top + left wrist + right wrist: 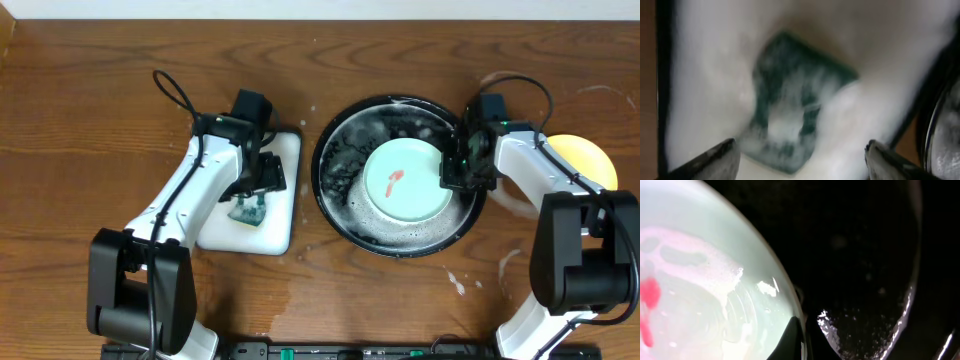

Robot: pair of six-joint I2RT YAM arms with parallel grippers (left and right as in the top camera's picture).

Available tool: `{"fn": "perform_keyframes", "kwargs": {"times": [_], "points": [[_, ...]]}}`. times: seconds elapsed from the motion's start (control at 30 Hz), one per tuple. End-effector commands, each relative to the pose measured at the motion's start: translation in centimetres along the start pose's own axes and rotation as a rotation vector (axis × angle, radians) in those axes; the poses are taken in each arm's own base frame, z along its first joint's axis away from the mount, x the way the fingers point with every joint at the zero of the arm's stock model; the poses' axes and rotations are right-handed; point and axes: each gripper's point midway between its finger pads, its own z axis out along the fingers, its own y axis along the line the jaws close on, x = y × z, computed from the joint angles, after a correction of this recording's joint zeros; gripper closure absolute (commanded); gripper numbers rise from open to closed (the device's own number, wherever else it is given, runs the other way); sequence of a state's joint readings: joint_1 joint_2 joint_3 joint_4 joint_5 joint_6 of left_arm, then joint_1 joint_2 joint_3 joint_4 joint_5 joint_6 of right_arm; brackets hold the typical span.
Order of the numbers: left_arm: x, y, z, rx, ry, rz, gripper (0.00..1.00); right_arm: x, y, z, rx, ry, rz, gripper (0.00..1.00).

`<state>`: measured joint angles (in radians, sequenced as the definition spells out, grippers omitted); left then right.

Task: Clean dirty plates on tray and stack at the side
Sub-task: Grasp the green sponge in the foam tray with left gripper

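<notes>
My left gripper lowers onto the foamy part of the green sponge (248, 210) (786, 113) in the white tray next, since its open fingers still hang above the sponge.
One pale mint-green plate (405, 180) with a red smear lies in the black tray (335, 200), which is wet and soapy. My right gripper (455, 170) sits at the plate's right rim. In the right wrist view its fingers (800, 340) are closed on the rim of the plate (715, 280), with the tray's dark floor (865, 320) beside it. A yellow plate (590, 155) lies on the table to the right, partly hidden by the right arm. A second mint-green plate is not in view. My left gripper (250, 195) is open just above the green sponge (790, 115).
The white rectangular tray (285, 160) holding the green sponge (245, 212) stands left of the black tray; it fills the blurred left wrist view (705, 75). Whitish soapy streaks (455, 283) mark the wood table in front of and to the right of the black tray.
</notes>
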<state>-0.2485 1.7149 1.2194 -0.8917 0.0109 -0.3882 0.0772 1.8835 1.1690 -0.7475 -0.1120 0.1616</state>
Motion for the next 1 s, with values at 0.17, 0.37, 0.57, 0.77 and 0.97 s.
{"fn": "perform_keyframes", "kwargs": {"times": [0.17,0.37,0.57,0.77,0.97], "points": [[0.1,1.4,4.1,-0.05,-0.075,0.057,0.28,-0.2,-0.1,-0.4,0.04,-0.024,-0.09,0.99],[0.8,1.6,5.9,-0.041,-0.093,0.058,0.56,-0.2,-0.1,-0.4,0.039,-0.022,-0.081,0.99],[1.5,1.8,8.4,-0.016,-0.147,0.052,0.77,-0.1,-0.1,-0.4,0.039,-0.019,-0.068,0.99],[2.1,2.1,8.2,-0.025,-0.121,0.055,0.93,0.0,-0.1,-0.4,0.036,-0.017,-0.06,0.99],[1.1,1.3,4.1,0.009,-0.13,0.054,0.92,0.1,-0.1,-0.4,0.037,-0.011,-0.059,0.99]]}}
